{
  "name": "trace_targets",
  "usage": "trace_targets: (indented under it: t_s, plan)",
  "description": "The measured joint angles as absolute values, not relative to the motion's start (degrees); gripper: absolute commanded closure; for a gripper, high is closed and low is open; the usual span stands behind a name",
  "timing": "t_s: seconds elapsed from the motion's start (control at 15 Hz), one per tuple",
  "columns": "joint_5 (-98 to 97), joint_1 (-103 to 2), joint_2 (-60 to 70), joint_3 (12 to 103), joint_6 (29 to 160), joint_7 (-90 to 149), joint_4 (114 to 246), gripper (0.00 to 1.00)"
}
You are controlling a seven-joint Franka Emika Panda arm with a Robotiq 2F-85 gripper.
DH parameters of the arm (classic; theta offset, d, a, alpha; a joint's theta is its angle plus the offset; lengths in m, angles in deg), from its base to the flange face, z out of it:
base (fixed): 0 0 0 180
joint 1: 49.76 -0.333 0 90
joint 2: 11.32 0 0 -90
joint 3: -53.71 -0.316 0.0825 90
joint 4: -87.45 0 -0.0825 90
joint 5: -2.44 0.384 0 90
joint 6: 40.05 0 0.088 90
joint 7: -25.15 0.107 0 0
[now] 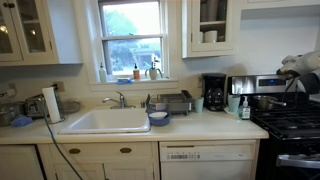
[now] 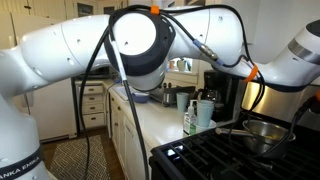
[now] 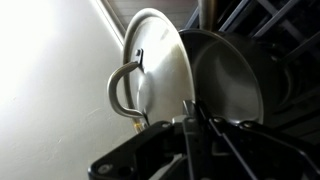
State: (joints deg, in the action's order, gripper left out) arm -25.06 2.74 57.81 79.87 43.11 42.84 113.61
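Note:
The lid comes down toward the right in the wrist view next for release. The pan's opening [image 2: 267,130] [image 3: 228,78] lies below my gripper on that side.
In the wrist view my gripper [image 3: 190,108] is shut, its two fingers pressed together on the rim of a steel lid [image 3: 160,65]. The lid has a loop handle [image 3: 122,90] and stands tilted on edge, seen at a steep slant. Right behind it, touching or almost touching, is a dark round pan [image 3: 228,75]. In an exterior view a steel pan [image 2: 262,133] sits on the black gas stove [image 2: 210,160], and the white arm [image 2: 298,45] bends down at the right edge, where the gripper itself is out of frame. The arm [image 1: 300,66] also hangs over the stove in an exterior view.
Black burner grates [image 3: 285,40] lie beyond the pan. A coffee maker [image 1: 214,92], green bottle [image 2: 190,121] and cup [image 2: 205,112] stand on the counter beside the stove. Further along are a dish rack [image 1: 172,101] and a white sink [image 1: 106,121]. A black cable [image 2: 112,60] hangs close to the camera.

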Motion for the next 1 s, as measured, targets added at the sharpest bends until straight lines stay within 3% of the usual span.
trace_targets:
  t_s: [1.0]
  plan:
    - [-25.0,1.0,60.6,79.8,43.9,46.0,113.6,0.98]
